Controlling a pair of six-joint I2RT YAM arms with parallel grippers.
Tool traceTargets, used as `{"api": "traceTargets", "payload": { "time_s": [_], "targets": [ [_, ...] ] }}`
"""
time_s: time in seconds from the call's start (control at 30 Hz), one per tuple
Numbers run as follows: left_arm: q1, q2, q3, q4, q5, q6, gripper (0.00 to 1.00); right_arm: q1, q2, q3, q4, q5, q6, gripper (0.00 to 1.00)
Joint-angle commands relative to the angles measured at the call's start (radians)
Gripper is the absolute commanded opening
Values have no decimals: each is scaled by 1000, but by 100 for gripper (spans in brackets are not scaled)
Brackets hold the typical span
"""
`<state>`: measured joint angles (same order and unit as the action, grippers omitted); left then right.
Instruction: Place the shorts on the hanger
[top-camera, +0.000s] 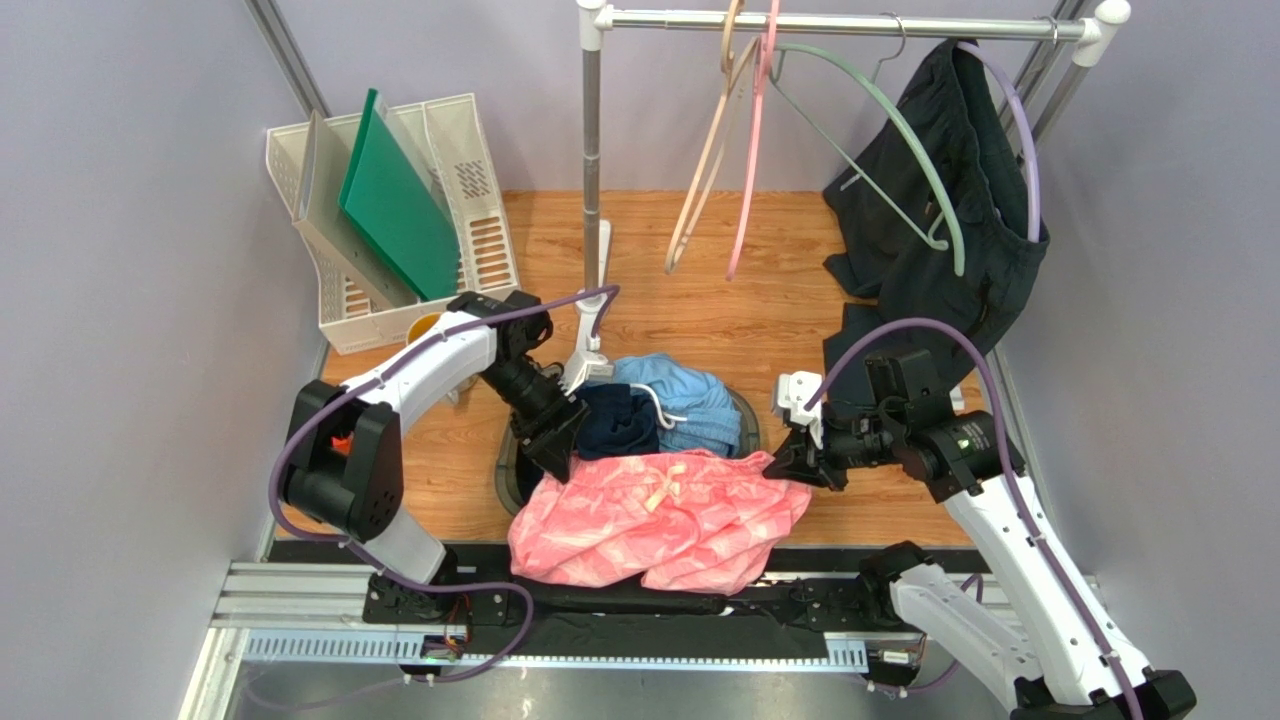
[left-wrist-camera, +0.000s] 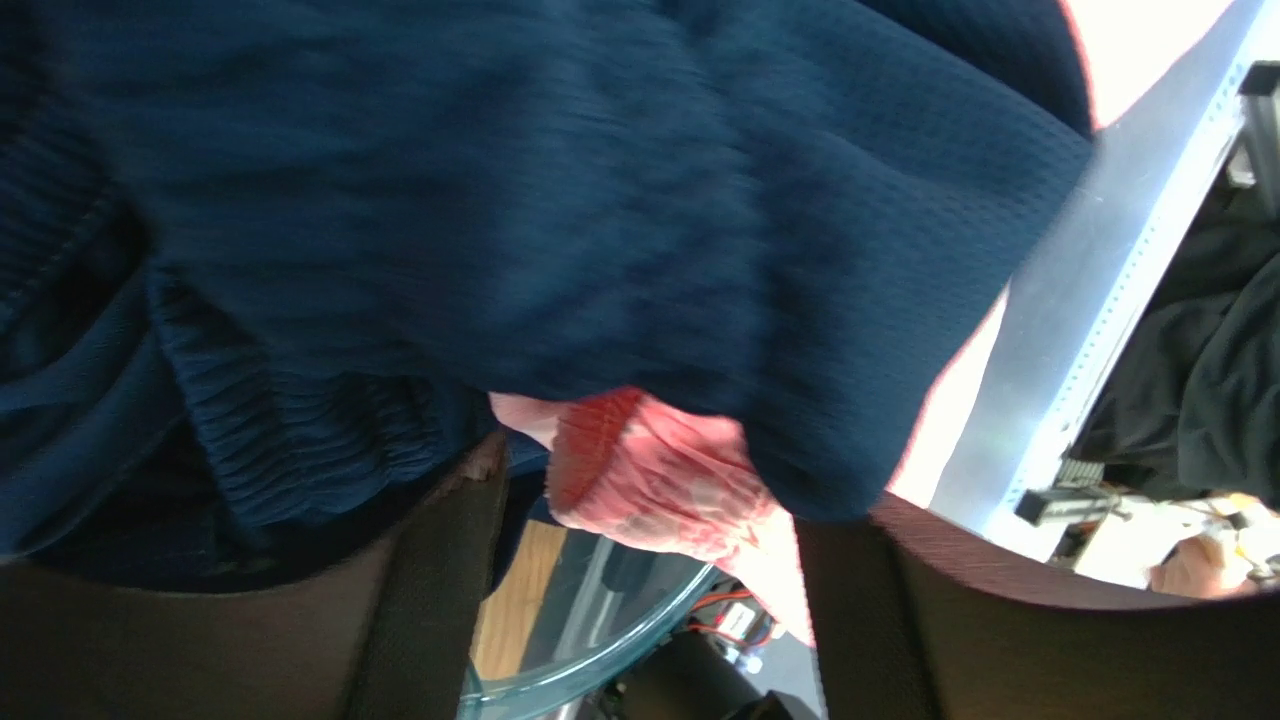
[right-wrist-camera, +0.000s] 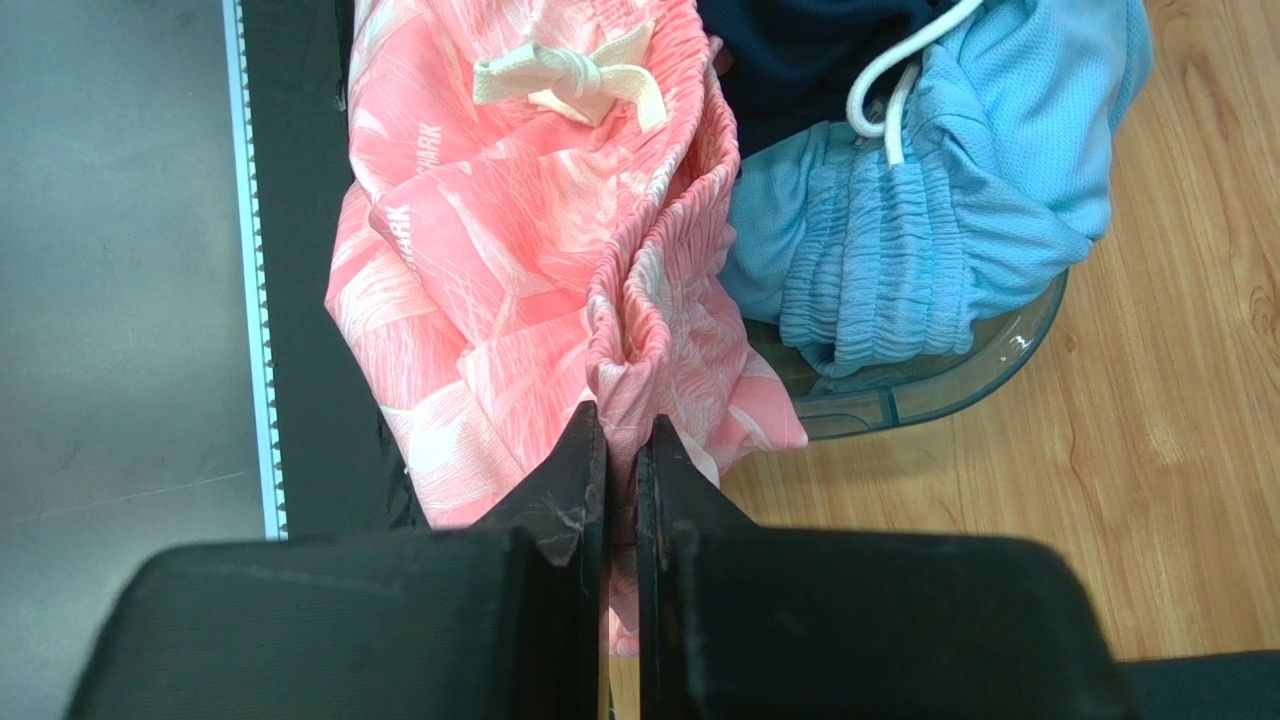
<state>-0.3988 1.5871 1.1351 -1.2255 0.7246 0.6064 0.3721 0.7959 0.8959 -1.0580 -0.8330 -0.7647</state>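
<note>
The left gripper moves onto the waistband end (top-camera: 567, 476) (left-wrist-camera: 631, 468) beside the navy garment next and closes its fingers.
The salmon-pink shorts (top-camera: 661, 518) lie bunched at the table's near edge, cream drawstring (right-wrist-camera: 571, 75) facing up. My right gripper (top-camera: 789, 462) is shut on a fold of their waistband at the right end; in the right wrist view (right-wrist-camera: 621, 435) the fabric (right-wrist-camera: 496, 270) is pinched between the fingers. My left gripper (top-camera: 559, 443) is at the shorts' far left corner, jaws wide apart. In the left wrist view (left-wrist-camera: 646, 600) a bit of pink fabric (left-wrist-camera: 661, 480) hangs between the fingers, under a navy garment (left-wrist-camera: 526, 195). The sage-green hanger (top-camera: 899, 120) hangs on the rail at the back right.
A clear bowl (right-wrist-camera: 932, 383) behind the shorts holds a light blue garment (top-camera: 684, 398) and a navy one (top-camera: 616, 420). A clothes rail (top-camera: 842, 21) carries beige and pink hangers (top-camera: 747, 135) and a lilac hanger with a dark garment (top-camera: 962, 210). A white rack (top-camera: 391, 225) stands back left.
</note>
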Motion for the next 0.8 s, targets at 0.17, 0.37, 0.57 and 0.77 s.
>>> {"api": "traceTargets", "payload": {
  "time_s": [0.17, 0.37, 0.57, 0.77],
  "targets": [
    [2, 44, 74, -101, 137, 25, 64, 5, -18, 9, 9, -37, 2, 0],
    [5, -118, 129, -206, 162, 79, 0, 5, -32, 69, 12, -12, 76, 0],
    [5, -314, 300, -285, 154, 17, 0, 7, -20, 270, 61, 15, 287, 0],
    [5, -303, 697, -332, 82, -117, 0, 5, 103, 590, 177, 78, 465, 0]
  ]
}}
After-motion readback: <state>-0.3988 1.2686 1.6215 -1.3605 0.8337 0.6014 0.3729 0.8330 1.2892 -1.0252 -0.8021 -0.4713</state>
